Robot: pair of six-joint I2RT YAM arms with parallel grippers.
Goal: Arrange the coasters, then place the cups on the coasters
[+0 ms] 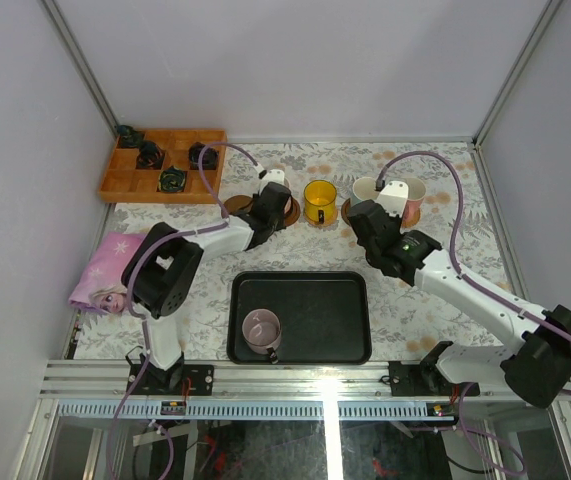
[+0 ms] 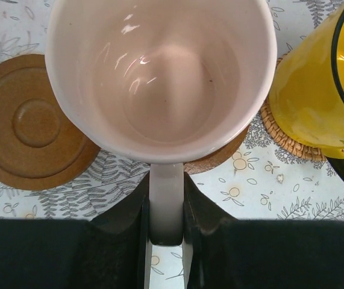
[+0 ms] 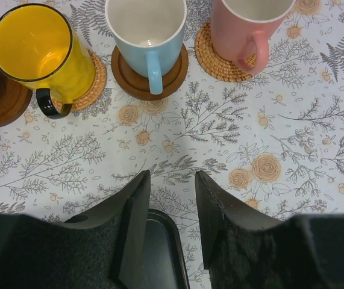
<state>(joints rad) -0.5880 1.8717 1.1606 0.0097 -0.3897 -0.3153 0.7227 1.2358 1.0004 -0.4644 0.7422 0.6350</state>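
I will next move my left gripper toward the yellow cup, lower the white cup onto the brown wooden coaster (image 1: 293, 212) (image 2: 220, 158) and let go of it, because the coaster shows on that side.
My left gripper (image 2: 165, 198) is shut on the handle of a white cup (image 2: 159, 72). The cup sits over a brown wooden coaster (image 2: 220, 158) that peeks out beneath it. A second wooden coaster (image 2: 30, 123) lies bare just to its left. To the right, a yellow cup (image 3: 42, 51) stands on a woven coaster (image 3: 93, 84). A blue-handled cup (image 3: 147, 36) stands on a wooden coaster (image 3: 150, 81), and a pink cup (image 3: 250, 30) on another woven coaster (image 3: 217, 57). My right gripper (image 3: 172, 180) hangs open and empty in front of them. A mauve-grey cup (image 1: 262, 330) stands in the black tray (image 1: 325, 315).
A wooden compartment box (image 1: 130, 185) holding small black objects sits at the back left. A pink printed cloth (image 1: 105, 270) lies at the left edge. The tray's corner (image 3: 165, 253) lies below my right fingers. Pale walls enclose the flowered table (image 1: 445, 240).
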